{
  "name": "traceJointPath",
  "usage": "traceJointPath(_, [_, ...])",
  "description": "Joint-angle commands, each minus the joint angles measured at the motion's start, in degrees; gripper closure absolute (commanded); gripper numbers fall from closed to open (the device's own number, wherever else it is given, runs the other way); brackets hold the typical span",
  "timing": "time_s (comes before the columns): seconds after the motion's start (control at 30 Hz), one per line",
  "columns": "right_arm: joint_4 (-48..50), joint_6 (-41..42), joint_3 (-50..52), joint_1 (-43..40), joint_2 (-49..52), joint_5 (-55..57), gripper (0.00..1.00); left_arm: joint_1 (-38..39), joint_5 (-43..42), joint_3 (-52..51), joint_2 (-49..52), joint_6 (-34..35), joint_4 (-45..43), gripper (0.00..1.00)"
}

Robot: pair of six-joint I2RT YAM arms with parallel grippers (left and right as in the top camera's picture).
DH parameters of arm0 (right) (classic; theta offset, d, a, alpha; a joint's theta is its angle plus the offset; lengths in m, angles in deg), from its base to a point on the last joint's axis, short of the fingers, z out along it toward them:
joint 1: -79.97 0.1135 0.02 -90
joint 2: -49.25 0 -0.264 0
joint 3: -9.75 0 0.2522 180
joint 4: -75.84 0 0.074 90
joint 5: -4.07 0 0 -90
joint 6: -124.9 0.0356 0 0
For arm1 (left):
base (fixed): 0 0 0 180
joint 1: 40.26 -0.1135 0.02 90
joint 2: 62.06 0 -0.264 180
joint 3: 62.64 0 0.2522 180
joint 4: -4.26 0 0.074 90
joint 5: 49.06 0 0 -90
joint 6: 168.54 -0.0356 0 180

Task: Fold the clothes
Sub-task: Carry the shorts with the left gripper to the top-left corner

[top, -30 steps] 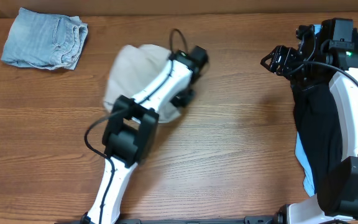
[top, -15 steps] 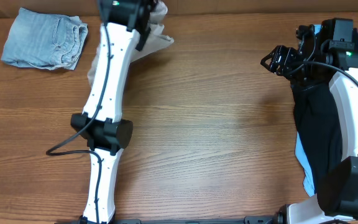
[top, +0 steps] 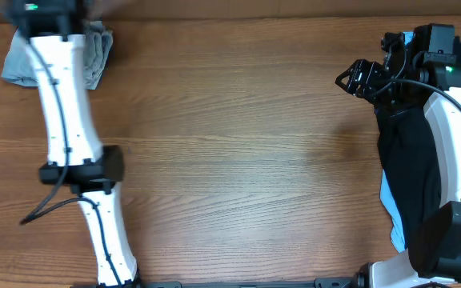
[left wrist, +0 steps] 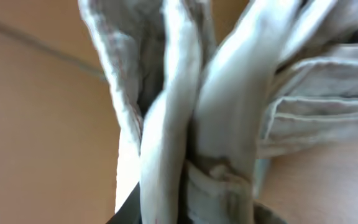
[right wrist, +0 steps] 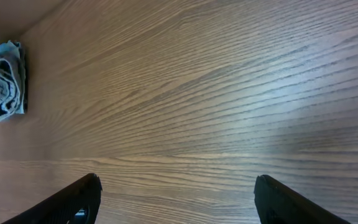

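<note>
My left gripper should lower and release the beige shorts (left wrist: 216,112) onto the already folded denim shorts below it.
My left gripper (top: 45,11) is blurred at the far left edge of the table, above the folded light-blue denim shorts (top: 18,67). In the left wrist view it is shut on the pale beige shorts (left wrist: 216,112), which hang bunched from the jaws. The beige shorts do not show in the overhead view. My right gripper (top: 357,78) is open and empty above bare wood at the far right; its fingers (right wrist: 176,199) are spread wide. A black garment with a light-blue panel (top: 410,172) lies under the right arm. The denim shorts also show in the right wrist view (right wrist: 2,78).
The wooden table (top: 238,160) fills the view. The left arm stretches from the front edge up the left side and crosses over the denim shorts. The right arm stands along the right edge over the black garment.
My left arm has swung from the table's middle to the far left corner, carrying the beige shorts off the wood. The right arm has not moved.
</note>
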Motion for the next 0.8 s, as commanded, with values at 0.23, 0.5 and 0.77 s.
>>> traceJointPath(0.23, [-0.5, -0.3, 0.1, 0.2, 0.0, 0.2, 0.17, -16.8, -13.2, -16.3, -2.8, -10.3, -26.6, 0.96])
traceJointPath(0.5, [-0.6, -0.2, 0.1, 0.2, 0.0, 0.2, 0.17, -17.9, -13.7, -30.8, -2.8, -10.2, -45.6, 0.96])
traceJointPath(0.77, [-1.0, -0.2, 0.1, 0.2, 0.0, 0.2, 0.17, -19.4, -13.7, -31.3, -2.8, -10.1, -49.7, 0.96])
